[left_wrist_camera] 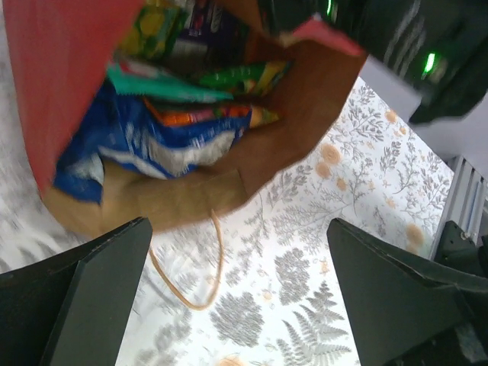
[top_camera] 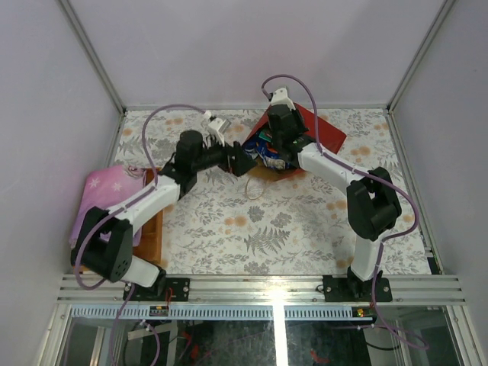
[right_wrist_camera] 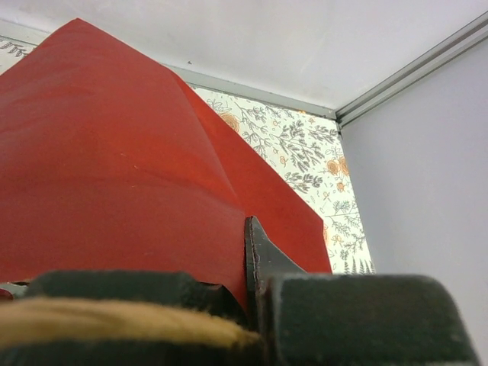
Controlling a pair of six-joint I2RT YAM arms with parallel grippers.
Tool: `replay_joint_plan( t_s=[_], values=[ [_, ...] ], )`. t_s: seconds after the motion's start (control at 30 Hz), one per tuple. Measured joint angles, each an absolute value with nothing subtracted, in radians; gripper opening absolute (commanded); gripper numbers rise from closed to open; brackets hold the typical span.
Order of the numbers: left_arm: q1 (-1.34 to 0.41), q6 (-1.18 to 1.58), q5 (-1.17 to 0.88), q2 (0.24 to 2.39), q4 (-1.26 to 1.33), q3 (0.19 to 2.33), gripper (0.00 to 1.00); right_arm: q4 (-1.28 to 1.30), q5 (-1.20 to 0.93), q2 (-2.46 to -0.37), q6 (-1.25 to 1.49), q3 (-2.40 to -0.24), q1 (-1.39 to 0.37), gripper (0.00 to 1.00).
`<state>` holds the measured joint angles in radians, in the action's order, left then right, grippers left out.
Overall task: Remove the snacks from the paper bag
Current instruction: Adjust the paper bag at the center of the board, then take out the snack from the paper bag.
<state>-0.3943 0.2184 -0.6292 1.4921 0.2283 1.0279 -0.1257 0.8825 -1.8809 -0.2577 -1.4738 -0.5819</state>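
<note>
The blue-and-white pack's near edge (top_camera: 271,162) (left_wrist_camera: 184,158) is my left gripper's next goal, so it will turn and move through the bag's opening onto it, as the pack lies nearest that opening.
The red paper bag (top_camera: 326,131) lies on its side at the far middle of the table, its mouth facing my left gripper (top_camera: 244,160). In the left wrist view its brown inside (left_wrist_camera: 305,107) holds the snacks: a blue-and-white pack (left_wrist_camera: 152,141) and teal (left_wrist_camera: 168,90), orange (left_wrist_camera: 206,116) and green (left_wrist_camera: 236,75) packets. My left gripper (left_wrist_camera: 238,229) hovers open just short of the mouth, above a twine handle (left_wrist_camera: 206,290). My right gripper (right_wrist_camera: 248,267) is shut on the bag's upper red edge (right_wrist_camera: 114,152), holding the mouth up.
A pink cloth (top_camera: 103,194) and an orange-brown wooden tray (top_camera: 152,229) lie at the left edge, by my left arm. A floral cloth (top_camera: 290,229) covers the table. Enclosure walls stand on three sides. The right arm's body (left_wrist_camera: 396,38) hangs close above the bag mouth.
</note>
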Motion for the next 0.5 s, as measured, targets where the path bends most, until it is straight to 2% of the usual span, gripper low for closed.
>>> replay_joint_plan(
  t_s=[0.1,0.2,0.3,0.4,0.5],
  values=[
    [-0.471,0.308,-0.467,1.394,0.345,0.836,1.0,-0.11,0.882,-1.881,-0.246,-1.482,-0.582,0.0],
    [-0.551,0.373,-0.319,1.321,0.408,0.757,1.0,-0.097,0.881,-1.881,-0.238,-1.488,-0.582,0.0],
    [-0.591,0.44,-0.195,1.326,0.476,0.759,0.99,-0.091,0.879,-1.88,-0.224,-1.489,-0.582,0.0],
    [-0.595,0.524,-0.083,1.404,0.467,0.82,0.89,-0.088,0.878,-1.88,-0.208,-1.489,-0.582,0.0],
    [-0.595,0.611,0.003,1.533,0.435,0.927,0.84,-0.087,0.878,-1.88,-0.199,-1.489,-0.581,0.01]
  ],
)
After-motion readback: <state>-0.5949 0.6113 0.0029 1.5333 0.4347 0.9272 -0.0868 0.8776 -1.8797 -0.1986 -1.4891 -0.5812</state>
